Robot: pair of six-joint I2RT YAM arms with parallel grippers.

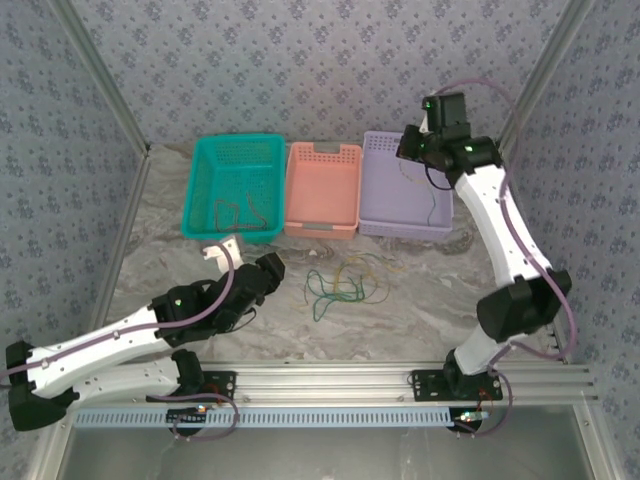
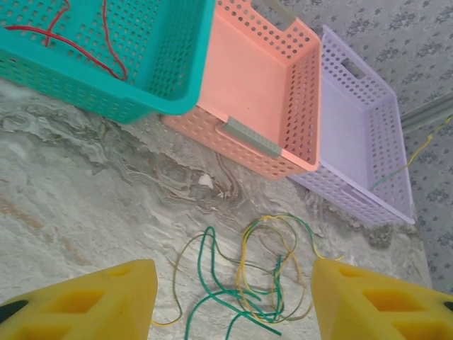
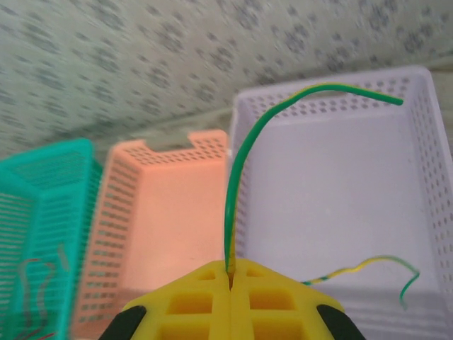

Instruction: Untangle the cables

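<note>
The green-yellow cable (image 1: 432,195) already has its trailing end hanging inside the purple basket, so my right gripper will next move down toward the basket's bottom below it and release the cable there.
A loose tangle of green and yellow cables (image 1: 345,282) (image 2: 263,273) lies on the marble table in front of the baskets. My left gripper (image 1: 268,272) (image 2: 233,304) hovers just left of it, jaws open, with the tangle seen between the yellow fingers (image 2: 106,301) and nothing held. Above the purple basket (image 1: 405,228) (image 3: 425,142), my right gripper (image 1: 418,150) (image 3: 231,275) is shut on a green-yellow cable (image 3: 237,170) (image 1: 432,195). One end arcs upward and the other trails down over the basket. Thin dark-red cables (image 1: 238,212) (image 2: 71,35) lie in the teal basket (image 1: 200,180).
Three baskets stand in a row at the back: teal (image 2: 163,92), orange (image 1: 322,228) (image 2: 297,106) (image 3: 163,212) and purple (image 2: 382,127). Patterned walls close in the back and sides. An aluminium rail (image 1: 330,378) runs along the near edge.
</note>
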